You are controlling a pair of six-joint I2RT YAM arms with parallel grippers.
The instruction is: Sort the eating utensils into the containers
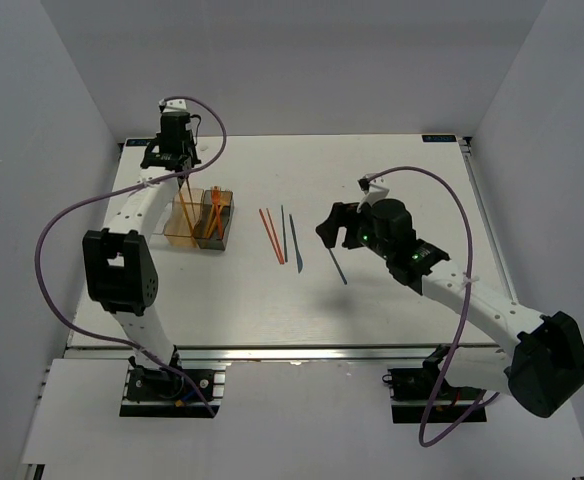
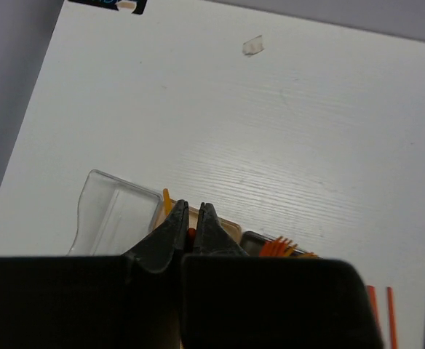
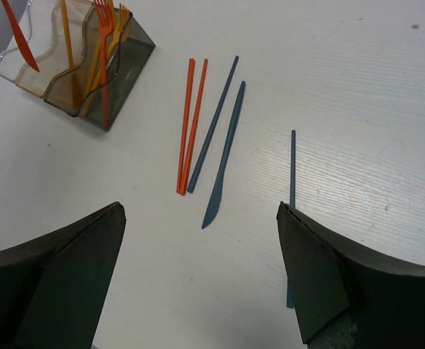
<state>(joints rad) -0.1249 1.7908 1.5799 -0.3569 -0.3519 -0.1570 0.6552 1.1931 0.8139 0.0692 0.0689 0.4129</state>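
The opening of the tan bin (image 1: 180, 222) (image 2: 228, 227) beside the orange stick is under my left gripper. That gripper should next go down and release the red knife inside.
Three joined containers (image 1: 200, 237) stand left of centre: clear, tan, dark grey. My left gripper (image 1: 178, 166) hangs above them, shut on a red knife (image 3: 17, 34) whose tip is over the tan bin. A sliver of red shows between its fingers (image 2: 175, 225). An orange stick (image 3: 67, 33) stands in the tan bin and orange forks (image 3: 109, 22) in the dark bin (image 3: 129, 54). On the table lie two orange sticks (image 3: 189, 123), a blue stick (image 3: 214, 123), a blue knife (image 3: 227, 149) and another blue stick (image 3: 292, 167). My right gripper (image 3: 199, 211) is open and empty above them.
The table's far edge (image 1: 292, 136) runs behind the containers. A small scrap of tape (image 2: 253, 46) lies on the table beyond the bins. Purple cables loop over both arms (image 1: 62, 225).
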